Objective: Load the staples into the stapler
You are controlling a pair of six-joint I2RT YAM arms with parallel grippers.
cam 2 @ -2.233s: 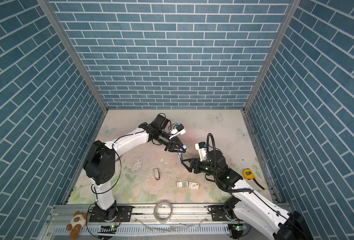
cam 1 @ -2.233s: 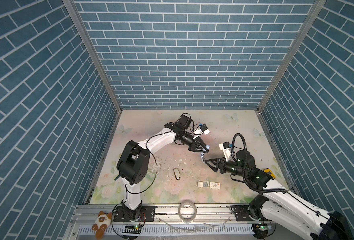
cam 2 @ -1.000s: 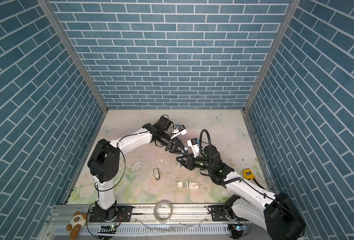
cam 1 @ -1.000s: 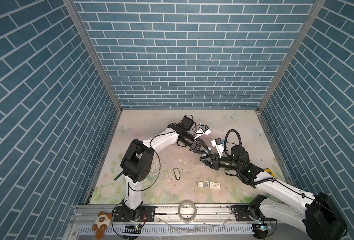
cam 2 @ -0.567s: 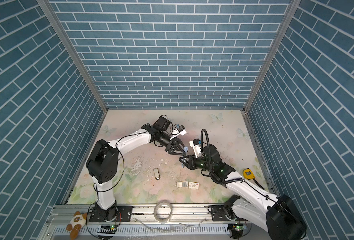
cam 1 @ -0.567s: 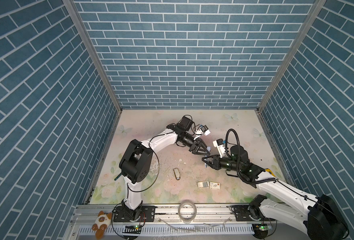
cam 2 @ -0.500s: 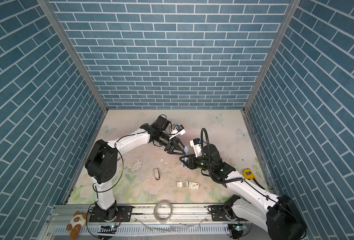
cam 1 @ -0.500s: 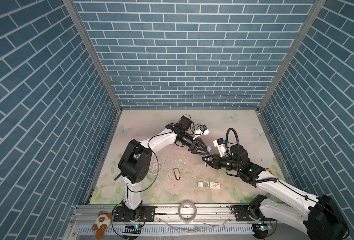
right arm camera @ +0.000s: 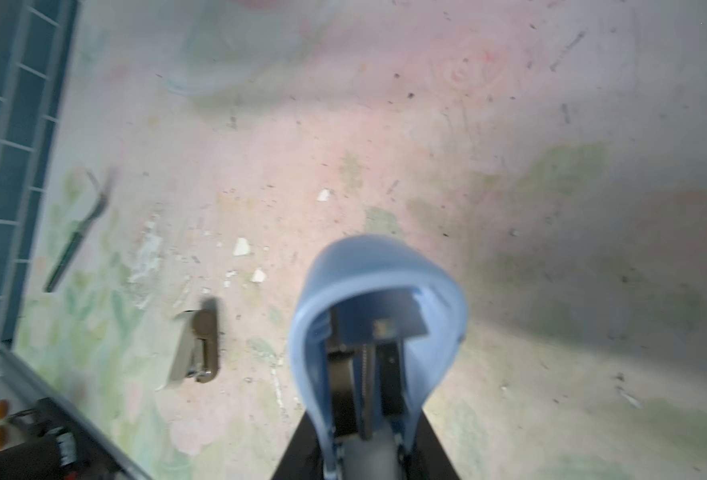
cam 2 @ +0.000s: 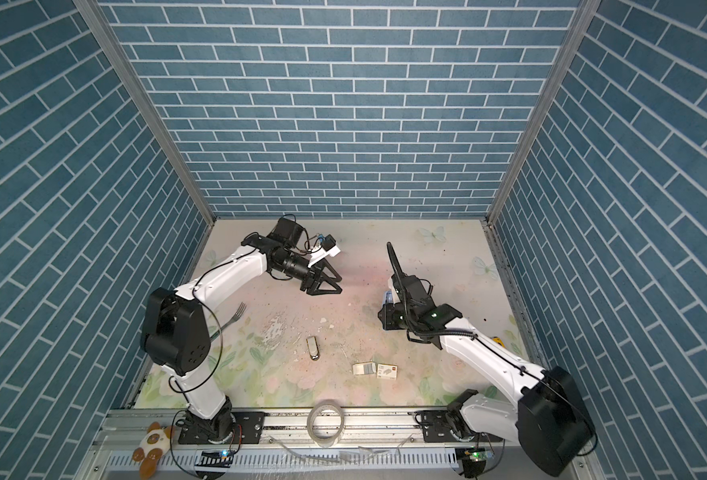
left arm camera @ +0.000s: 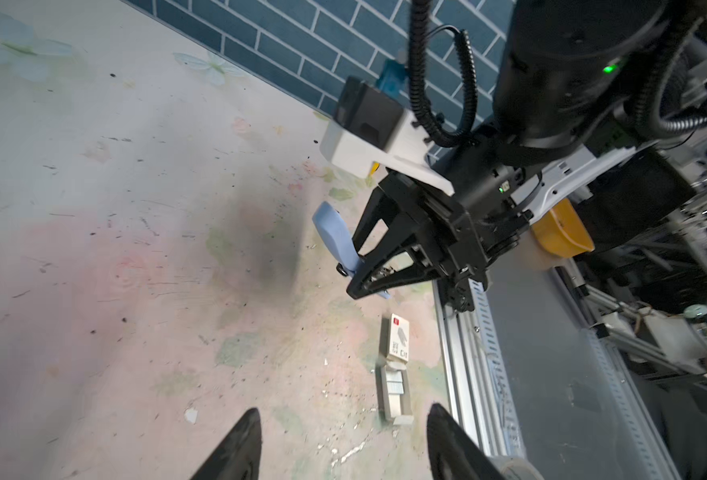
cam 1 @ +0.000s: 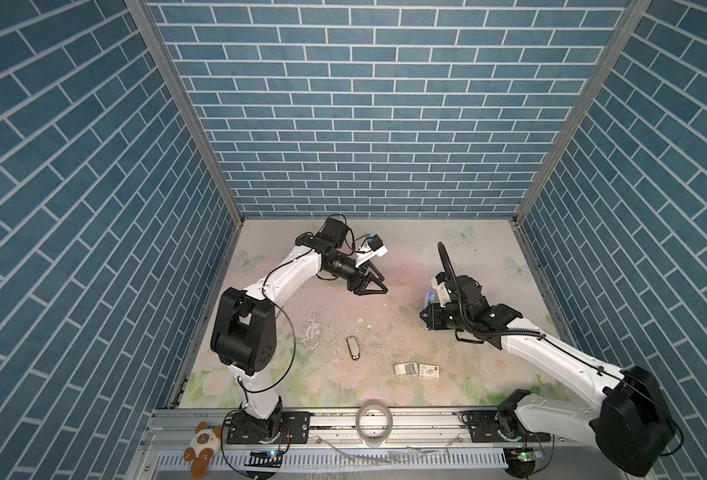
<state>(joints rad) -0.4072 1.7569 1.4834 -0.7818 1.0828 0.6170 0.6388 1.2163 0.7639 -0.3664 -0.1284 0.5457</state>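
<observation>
The clear patch of bare mat (cam 1: 435,335) is below my right gripper, outward of the printed white box. My right gripper will next lower the light blue stapler onto it and let go.
My right gripper (cam 1: 427,316) is shut on a light blue stapler (cam 1: 429,298), held above the mat on the right; in the right wrist view the stapler (right arm camera: 378,291) hangs open-topped between my fingers, showing its inner channel. The left wrist view also shows the stapler (left arm camera: 334,237) in the right gripper (left arm camera: 362,282). The staples are a printed white box (cam 1: 429,371) with its white inner tray (cam 1: 405,368) beside it, lying near the front edge; both top views show them. My left gripper (cam 1: 374,286) hovers open and empty over the mat's middle, apart from the stapler.
A small metal object (cam 1: 353,347) lies on the mat left of the staples. A fork (cam 2: 229,320) rests near the left arm's base. A tape roll (cam 1: 374,426) and a plush toy (cam 1: 202,449) sit on the front rail. A yellow item (cam 2: 499,340) lies at the right wall.
My left gripper was shut and close against the stapler; it has opened and pulled back to the left. The right arm has drawn away to the right with the stapler.
</observation>
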